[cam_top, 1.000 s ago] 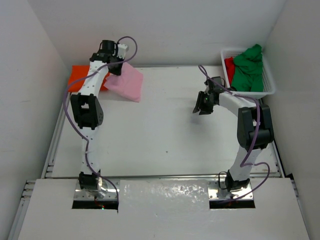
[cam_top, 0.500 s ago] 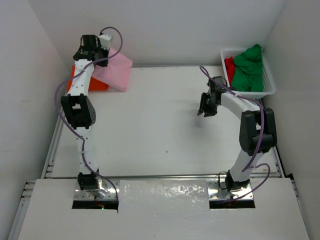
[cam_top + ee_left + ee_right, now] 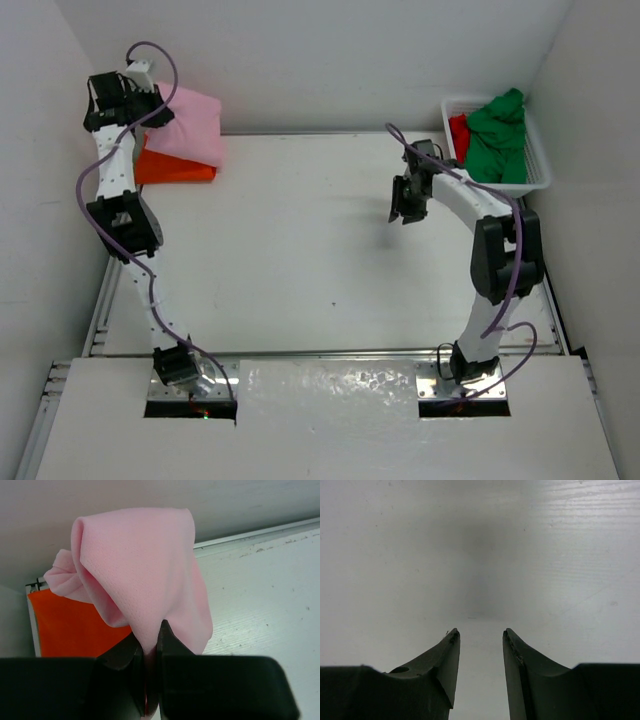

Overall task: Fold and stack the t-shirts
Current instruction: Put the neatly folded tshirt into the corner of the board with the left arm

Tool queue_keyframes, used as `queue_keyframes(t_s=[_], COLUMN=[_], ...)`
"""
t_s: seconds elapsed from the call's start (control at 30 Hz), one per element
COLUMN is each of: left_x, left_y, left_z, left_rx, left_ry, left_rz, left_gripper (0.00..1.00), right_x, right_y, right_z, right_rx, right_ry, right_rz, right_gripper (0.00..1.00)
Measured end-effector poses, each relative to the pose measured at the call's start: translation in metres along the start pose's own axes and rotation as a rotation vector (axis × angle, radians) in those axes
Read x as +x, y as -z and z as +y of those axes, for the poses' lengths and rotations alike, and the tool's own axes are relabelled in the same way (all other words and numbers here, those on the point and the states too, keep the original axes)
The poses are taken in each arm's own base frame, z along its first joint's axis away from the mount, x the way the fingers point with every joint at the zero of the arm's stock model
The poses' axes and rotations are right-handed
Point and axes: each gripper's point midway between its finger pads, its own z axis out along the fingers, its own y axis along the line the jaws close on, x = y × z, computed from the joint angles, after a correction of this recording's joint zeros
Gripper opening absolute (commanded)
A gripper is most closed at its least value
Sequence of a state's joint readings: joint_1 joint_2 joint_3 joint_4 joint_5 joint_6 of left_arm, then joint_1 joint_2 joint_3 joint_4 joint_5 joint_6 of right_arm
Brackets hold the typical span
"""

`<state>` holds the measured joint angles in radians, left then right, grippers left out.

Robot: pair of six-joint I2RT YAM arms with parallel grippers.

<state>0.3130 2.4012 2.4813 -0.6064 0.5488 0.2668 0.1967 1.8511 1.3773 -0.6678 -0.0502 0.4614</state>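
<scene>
The folded orange t-shirt [image 3: 172, 167] [image 3: 75, 625] lies flat below the hanging pink t-shirt, so I need to lower my left gripper to lay the pink t-shirt onto it and release.
A folded pink t-shirt [image 3: 190, 125] hangs in the air at the table's far left corner, pinched by my left gripper [image 3: 150, 108]. In the left wrist view the pink t-shirt [image 3: 145, 570] droops from the shut left gripper [image 3: 150, 635]. Beneath it a folded orange t-shirt [image 3: 172, 167] [image 3: 75, 625] lies flat on the table. A green t-shirt [image 3: 497, 138] and a red t-shirt [image 3: 459, 132] sit bunched in the white basket [image 3: 540, 172]. My right gripper [image 3: 407, 205] [image 3: 479, 632] hovers over bare table left of the basket, open and holding nothing.
The basket stands at the far right corner against the side wall. White walls enclose the table at the back and both sides. A metal rail [image 3: 105, 300] runs along the table's left edge.
My left arm has swung left and back, carrying the pink t-shirt from beside the orange one to above it. The right gripper has shifted slightly, staying open.
</scene>
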Motion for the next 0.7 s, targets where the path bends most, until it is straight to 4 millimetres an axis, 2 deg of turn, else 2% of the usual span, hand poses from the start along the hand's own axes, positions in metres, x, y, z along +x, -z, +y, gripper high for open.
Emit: queue_keyframes(t_s=[0.1,0.17,0.33,0.47,0.57,0.63,0.67,0.7], left_x=[0.009,0.024,0.085,0.124,0.132,0.124,0.121,0.117], left_y=[-0.006,-0.015,-0.048,-0.061,-0.058,-0.055,-0.055,-0.054], left_z=[0.010,0.020,0.047,0.083,0.111,0.126,0.129,0.134], left_rx=[0.024,0.034,0.007,-0.095,-0.186,-0.239,-0.254,-0.276], left_ry=[0.034,0.065,0.137,0.168,0.161,0.131,0.120,0.101], left_rz=[-0.012,-0.006,0.059,0.094,0.088,0.055,0.047,0.036], left_gripper=[0.00,0.00,0.00,0.00,0.00,0.00,0.07,0.24], right_x=[-0.002,-0.003,-0.001,-0.003,-0.006,-0.007,-0.007,-0.007], right_y=[-0.008,-0.013,-0.015,-0.016,-0.017,-0.018,-0.019,-0.020], right_z=[0.003,0.005,0.007,0.010,0.014,0.017,0.019,0.020], right_rx=[0.006,0.009,0.017,0.017,0.015,0.013,0.012,0.011], right_ry=[0.018,0.028,0.038,0.049,0.064,0.071,0.075,0.079], right_rz=[0.022,0.037,0.062,0.070,0.075,0.076,0.077,0.079], right_gripper=[0.38,0.38,0.38,0.38,0.38,0.38,0.39,0.39])
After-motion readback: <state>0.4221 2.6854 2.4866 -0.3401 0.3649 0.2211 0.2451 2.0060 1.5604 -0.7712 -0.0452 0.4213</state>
